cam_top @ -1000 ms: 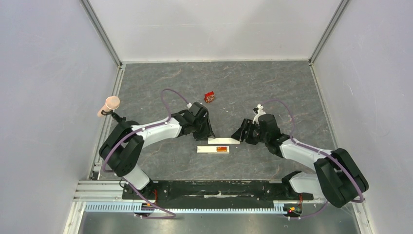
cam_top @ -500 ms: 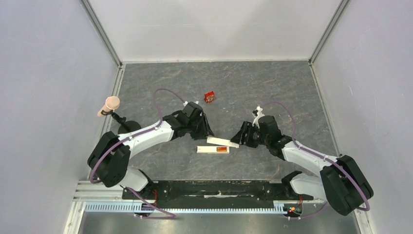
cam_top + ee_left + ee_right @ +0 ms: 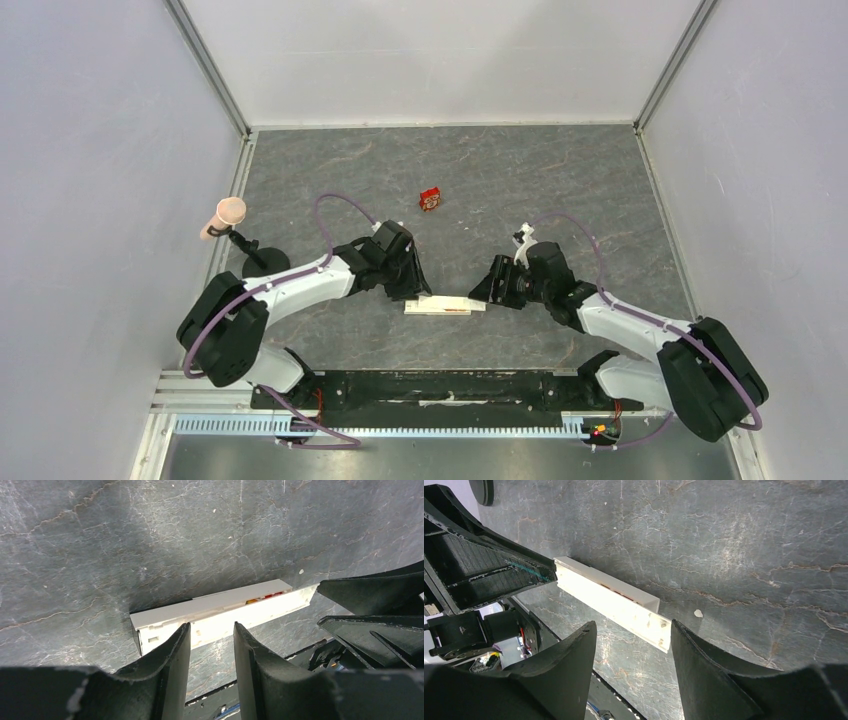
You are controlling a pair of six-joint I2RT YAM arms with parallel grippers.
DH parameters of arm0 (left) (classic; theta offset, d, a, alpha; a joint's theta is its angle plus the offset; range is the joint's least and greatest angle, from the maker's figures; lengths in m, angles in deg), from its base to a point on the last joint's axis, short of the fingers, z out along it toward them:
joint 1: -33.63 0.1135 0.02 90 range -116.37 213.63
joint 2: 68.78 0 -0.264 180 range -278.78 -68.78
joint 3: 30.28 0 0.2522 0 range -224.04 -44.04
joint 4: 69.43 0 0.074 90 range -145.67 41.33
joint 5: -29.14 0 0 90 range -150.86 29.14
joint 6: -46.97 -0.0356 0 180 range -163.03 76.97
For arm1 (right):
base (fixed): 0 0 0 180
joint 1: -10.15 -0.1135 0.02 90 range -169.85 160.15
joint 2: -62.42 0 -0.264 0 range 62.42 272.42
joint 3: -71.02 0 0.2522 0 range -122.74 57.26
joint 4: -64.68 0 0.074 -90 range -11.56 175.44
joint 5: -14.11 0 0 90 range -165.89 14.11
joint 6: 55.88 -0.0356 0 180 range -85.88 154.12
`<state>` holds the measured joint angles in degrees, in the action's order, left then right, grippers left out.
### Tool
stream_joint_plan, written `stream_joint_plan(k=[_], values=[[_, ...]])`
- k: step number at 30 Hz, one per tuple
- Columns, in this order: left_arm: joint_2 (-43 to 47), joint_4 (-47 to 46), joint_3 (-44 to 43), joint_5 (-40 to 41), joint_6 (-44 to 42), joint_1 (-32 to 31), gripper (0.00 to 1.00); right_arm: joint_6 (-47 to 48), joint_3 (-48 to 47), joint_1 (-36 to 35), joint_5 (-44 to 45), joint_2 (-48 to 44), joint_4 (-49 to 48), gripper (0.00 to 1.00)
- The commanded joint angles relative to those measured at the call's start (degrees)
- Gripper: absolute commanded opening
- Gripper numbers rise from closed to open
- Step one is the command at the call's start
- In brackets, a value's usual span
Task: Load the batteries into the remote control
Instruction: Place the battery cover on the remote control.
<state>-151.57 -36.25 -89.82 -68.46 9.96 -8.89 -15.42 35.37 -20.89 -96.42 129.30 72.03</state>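
My right gripper tilts and lowers back around the cover's jutting end [image 3: 479, 306] [image 3: 663, 636] next. That end lies below and back from the gripper and overhangs the remote control.
The remote control [image 3: 425, 308] is a white bar lying flat on the grey table, also seen in the left wrist view [image 3: 165, 616] and the right wrist view [image 3: 624, 586]. A thin white cover strip [image 3: 260, 611] lies slanted along its open recess. A sliver of the orange-red batteries [image 3: 260, 599] shows in that recess. My left gripper [image 3: 413, 293] is open at the bar's left end, its fingertips [image 3: 180, 635] just short of the strip with nothing between them. My right gripper [image 3: 487, 292] is open at the strip's right end [image 3: 663, 632], gripping nothing.
A small red box [image 3: 430, 199] sits farther back on the table. A pink-tipped stand [image 3: 228, 213] on a black round base [image 3: 265, 262] stands at the left. A black rail [image 3: 440, 388] runs along the near edge. Walls close off both sides.
Both grippers moved toward the near edge. The cover strip went from just beyond the remote to lying over its recess, hiding most of the batteries. The left jaws narrowed slightly.
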Motion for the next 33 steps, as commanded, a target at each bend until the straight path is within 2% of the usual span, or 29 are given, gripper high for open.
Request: stream_joint_plan(k=[1, 13, 20, 24, 33], values=[[0.63, -1.3, -0.19, 0.38, 0.72, -0.81, 0.42, -0.75, -0.32, -0.81, -0.24, -0.24, -2.87, 0.59], [0.92, 1.01, 1.35, 1.77, -1.31, -0.81, 0.41, -0.56, -0.7, -0.86, 1.5, -2.11, 1.36, 0.61], [1.69, 1.28, 1.48, 2.39, -1.39, -0.81, 0.41, -0.75, 1.04, -0.85, 5.73, -3.81, 3.65, 0.62], [2.09, 1.41, 1.66, 2.5, -1.57, -0.81, 0.41, -1.76, 3.47, -0.86, 4.79, -3.75, 0.55, 0.62], [1.84, 1.41, 2.1, 2.41, -1.75, -0.81, 0.41, -8.36, 11.18, -0.57, 1.0, -2.03, -17.42, 0.59]])
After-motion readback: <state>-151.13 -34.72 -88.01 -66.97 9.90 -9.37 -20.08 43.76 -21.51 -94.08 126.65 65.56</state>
